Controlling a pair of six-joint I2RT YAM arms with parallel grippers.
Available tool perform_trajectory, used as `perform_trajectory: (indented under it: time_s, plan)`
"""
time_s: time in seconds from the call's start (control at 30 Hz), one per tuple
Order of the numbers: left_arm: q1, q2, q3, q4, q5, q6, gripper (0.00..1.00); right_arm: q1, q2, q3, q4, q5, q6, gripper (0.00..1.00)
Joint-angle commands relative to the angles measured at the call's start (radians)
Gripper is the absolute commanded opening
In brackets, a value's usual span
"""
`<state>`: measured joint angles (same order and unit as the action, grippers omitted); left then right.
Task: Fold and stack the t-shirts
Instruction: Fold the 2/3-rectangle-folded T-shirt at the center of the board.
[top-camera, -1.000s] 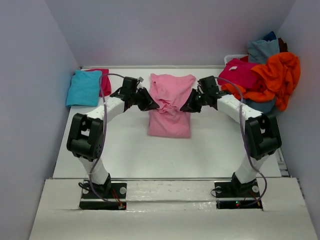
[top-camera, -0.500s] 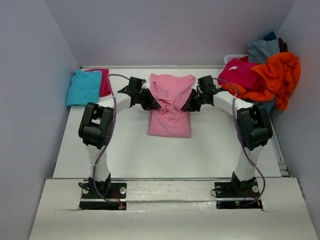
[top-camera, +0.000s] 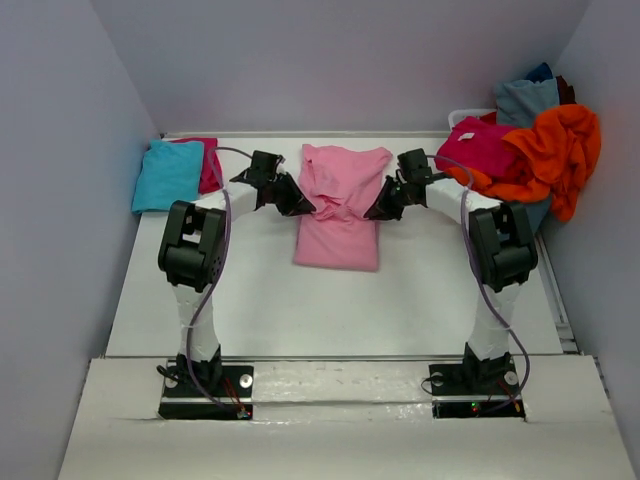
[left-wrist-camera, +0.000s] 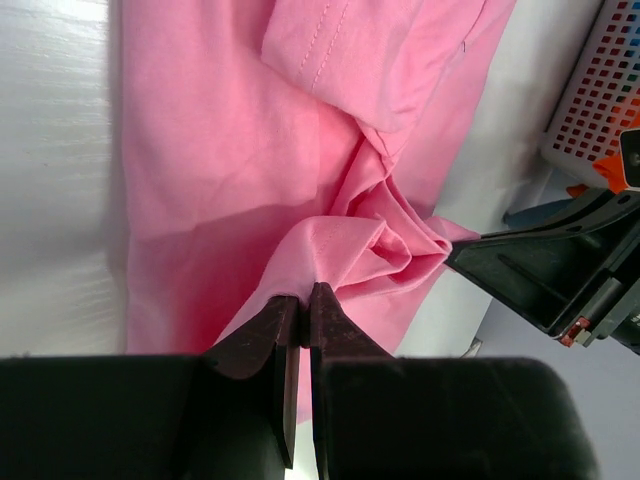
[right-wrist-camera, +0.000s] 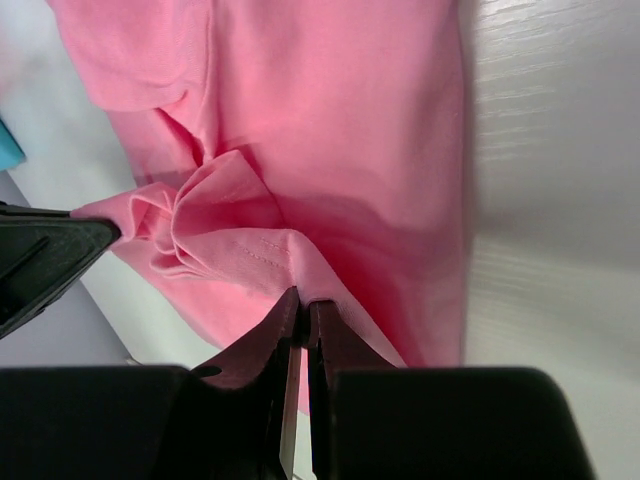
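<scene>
The right gripper moves slightly outward next, staying low over the pink t-shirt. It then opens to release the pinched hem (top-camera: 366, 215) (right-wrist-camera: 306, 292), because the fold already lies across the shirt.
A light pink t-shirt (top-camera: 338, 210) lies partly folded at the middle of the white table. My left gripper (top-camera: 305, 207) is shut on its left edge, seen up close in the left wrist view (left-wrist-camera: 303, 297). My right gripper (top-camera: 374, 211) is shut on its right edge, seen in the right wrist view (right-wrist-camera: 302, 300). Between the two grippers the cloth (left-wrist-camera: 390, 240) is lifted and bunched into a ridge. A turquoise t-shirt (top-camera: 168, 175) lies folded over a magenta one (top-camera: 209, 163) at the back left.
A heap of loose shirts sits at the back right: magenta (top-camera: 480, 148), orange (top-camera: 558, 150) and grey-blue (top-camera: 524, 100), over a white basket (left-wrist-camera: 600, 90). Purple walls close in the left, back and right sides.
Both grippers have moved away from me toward the back of the table with the pink cloth held between them. The near edge of the shirt has drawn back slightly.
</scene>
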<state>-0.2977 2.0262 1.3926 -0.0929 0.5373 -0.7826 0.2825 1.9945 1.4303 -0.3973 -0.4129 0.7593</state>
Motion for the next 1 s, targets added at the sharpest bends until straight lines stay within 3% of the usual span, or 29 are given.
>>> perform_trajectory:
  time_s: [0.0,0.5,0.83,0.87,0.97]
  plan:
    - [0.015,-0.007,0.051,0.038,-0.004,0.006,0.06,-0.02,0.018,0.053,-0.005,0.016,-0.011,0.07]
    - [0.026,-0.003,0.074,0.047,-0.01,0.017,0.07,-0.029,0.056,0.101,-0.008,0.006,-0.017,0.07]
    - [0.026,-0.02,0.08,0.045,-0.046,0.029,0.26,-0.029,0.07,0.122,-0.017,0.02,-0.023,0.07]
    - [0.026,-0.02,0.085,0.044,-0.046,0.029,0.34,-0.029,0.07,0.125,-0.02,0.023,-0.023,0.07]
    - [0.026,-0.023,0.086,0.044,-0.053,0.034,0.42,-0.029,0.073,0.136,-0.026,0.029,-0.028,0.07]
